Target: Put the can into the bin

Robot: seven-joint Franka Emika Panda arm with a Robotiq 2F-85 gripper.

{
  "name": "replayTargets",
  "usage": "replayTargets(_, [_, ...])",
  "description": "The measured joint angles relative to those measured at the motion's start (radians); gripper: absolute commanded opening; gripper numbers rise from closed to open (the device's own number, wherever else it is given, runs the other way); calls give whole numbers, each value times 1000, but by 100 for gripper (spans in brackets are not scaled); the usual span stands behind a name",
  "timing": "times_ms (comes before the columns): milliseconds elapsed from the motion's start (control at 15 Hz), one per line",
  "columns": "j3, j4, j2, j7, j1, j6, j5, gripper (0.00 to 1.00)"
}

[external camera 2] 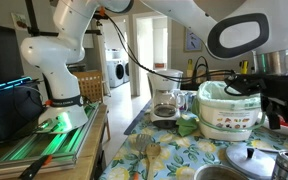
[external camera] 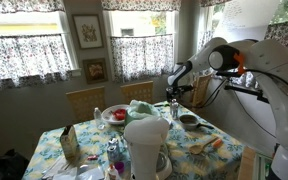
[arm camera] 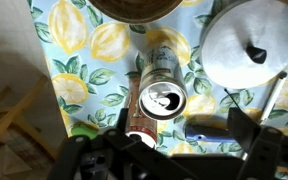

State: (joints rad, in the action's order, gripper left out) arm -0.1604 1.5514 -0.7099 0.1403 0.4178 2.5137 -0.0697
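Note:
My gripper will move down next, over the can's opened silver top [arm camera: 163,101], with one finger down each side, because it is still above the can.
In the wrist view a can [arm camera: 162,98] stands upright on the lemon-print tablecloth, its opened silver top facing the camera. My gripper [arm camera: 182,124] hangs over it, open. The can is still below the two fingers, and no finger is pressed on it. In an exterior view the gripper [external camera: 174,100] is low over the far side of the table; the can itself stands just beneath it there. A white bin with a green liner [external camera 2: 229,112] stands on the table in an exterior view. My gripper is at the right edge there.
A silver pot lid with a knob [arm camera: 249,42] lies right of the can and a dark bowl [arm camera: 134,8] just beyond it. A dark blue object [arm camera: 209,127] lies beside the can. A coffee maker [external camera 2: 166,100] and dishes [external camera: 114,115] crowd the table. Wooden chairs [external camera: 84,100] stand behind.

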Motion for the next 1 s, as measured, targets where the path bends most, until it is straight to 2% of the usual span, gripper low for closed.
replayTargets(667, [8, -71, -105, 29, 12, 51, 0, 100])
replayTargets(733, [9, -75, -112, 29, 12, 55, 0, 84])
replayTargets(800, [9, -79, -118, 29, 12, 60, 0, 72])
replayTargets(1000, [10, -93, -134, 29, 12, 71, 0, 51])
